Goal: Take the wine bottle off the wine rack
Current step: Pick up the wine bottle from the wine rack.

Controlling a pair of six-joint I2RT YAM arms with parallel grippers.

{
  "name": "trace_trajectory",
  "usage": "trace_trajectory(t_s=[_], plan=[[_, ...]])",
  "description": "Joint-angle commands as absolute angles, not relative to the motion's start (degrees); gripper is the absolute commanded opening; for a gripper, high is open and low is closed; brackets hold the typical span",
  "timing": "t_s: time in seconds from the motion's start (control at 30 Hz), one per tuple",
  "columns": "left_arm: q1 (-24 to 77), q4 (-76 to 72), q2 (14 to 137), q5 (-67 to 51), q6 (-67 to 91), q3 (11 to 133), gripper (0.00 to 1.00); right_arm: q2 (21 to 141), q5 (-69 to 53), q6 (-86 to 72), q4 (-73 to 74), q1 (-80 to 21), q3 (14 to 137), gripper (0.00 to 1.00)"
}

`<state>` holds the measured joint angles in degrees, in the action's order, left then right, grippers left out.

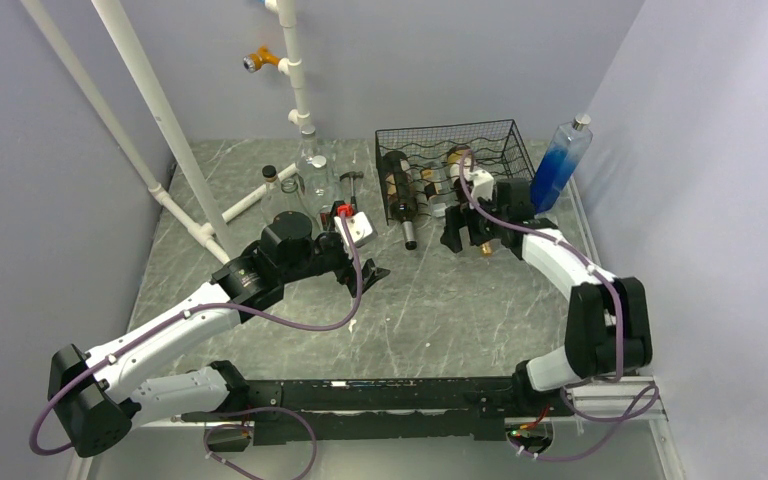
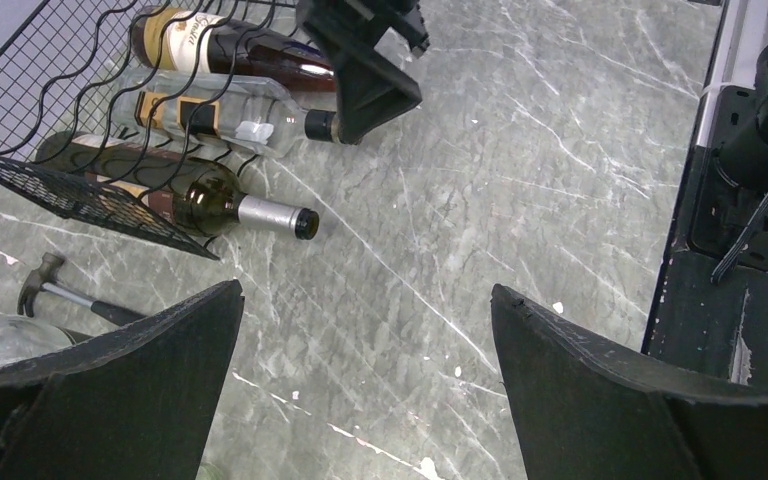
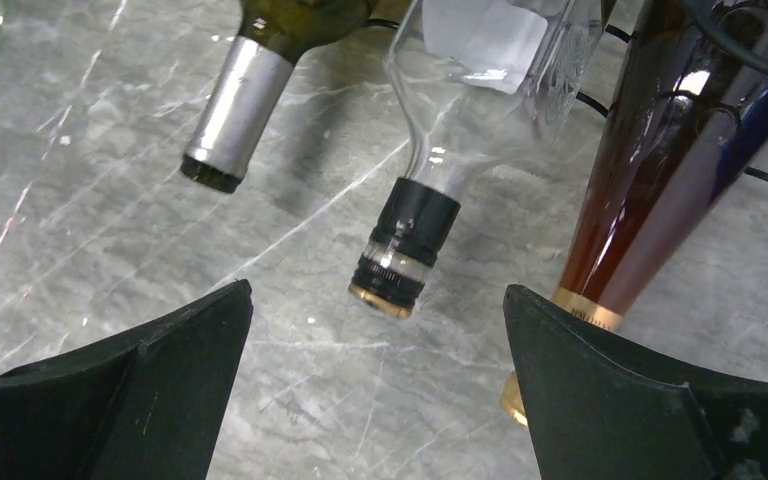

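The clear bottle's neck (image 3: 441, 172) is narrow just behind the black cap and fits between the open fingers of my right gripper, so I need to turn that gripper and lower it outward onto this part next.
The black wire wine rack (image 1: 447, 150) stands at the back of the table, with three bottles lying in it, necks toward me. On the left is a dark green wine bottle (image 2: 205, 198) with a silver foil neck (image 3: 235, 110). A clear bottle (image 3: 410, 235) lies in the middle and an amber one (image 3: 650, 190) on the right. My right gripper (image 3: 378, 290) is open just in front of the clear bottle's cap, holding nothing. The amber bottle's gold cap lies below its right finger. My left gripper (image 2: 366, 290) is open over bare table, short of the rack.
A hammer (image 2: 50, 282) lies left of the rack, beside glass jars (image 1: 295, 188). A blue bottle (image 1: 560, 162) stands upright at the rack's right, near the wall. White pipes (image 1: 165, 130) slant across the back left. The black base rail (image 1: 380, 395) runs along the near edge.
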<state>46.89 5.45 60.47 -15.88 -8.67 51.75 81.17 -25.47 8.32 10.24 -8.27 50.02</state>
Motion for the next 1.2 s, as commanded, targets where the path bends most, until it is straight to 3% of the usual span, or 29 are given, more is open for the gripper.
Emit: trace_trajectory(t_s=[0.0,0.37,0.87,0.97,1.17], plan=[[46.7,5.1,60.0,-15.3,-9.8,51.7,0.99,85.3,-18.2,5.9,10.9,-10.3,56.3,0.97],[46.7,5.2,59.5,-15.1,-10.1,51.7,0.99,97.0,-12.8,3.8,16.5,-13.5,66.9,0.72],[46.7,5.3,59.5,-15.3,-10.2,51.7,0.99,103.1,-8.2,3.0,17.7,-15.4,69.6,0.56],[46.6,5.2,59.5,-15.4,-10.1,51.7,0.99,103.3,-8.1,3.1,17.5,-15.4,69.5,0.47],[46.7,5.3,59.3,-15.2,-10.2,51.7,0.99,103.1,-8.0,3.1,17.2,-15.4,68.9,0.17]])
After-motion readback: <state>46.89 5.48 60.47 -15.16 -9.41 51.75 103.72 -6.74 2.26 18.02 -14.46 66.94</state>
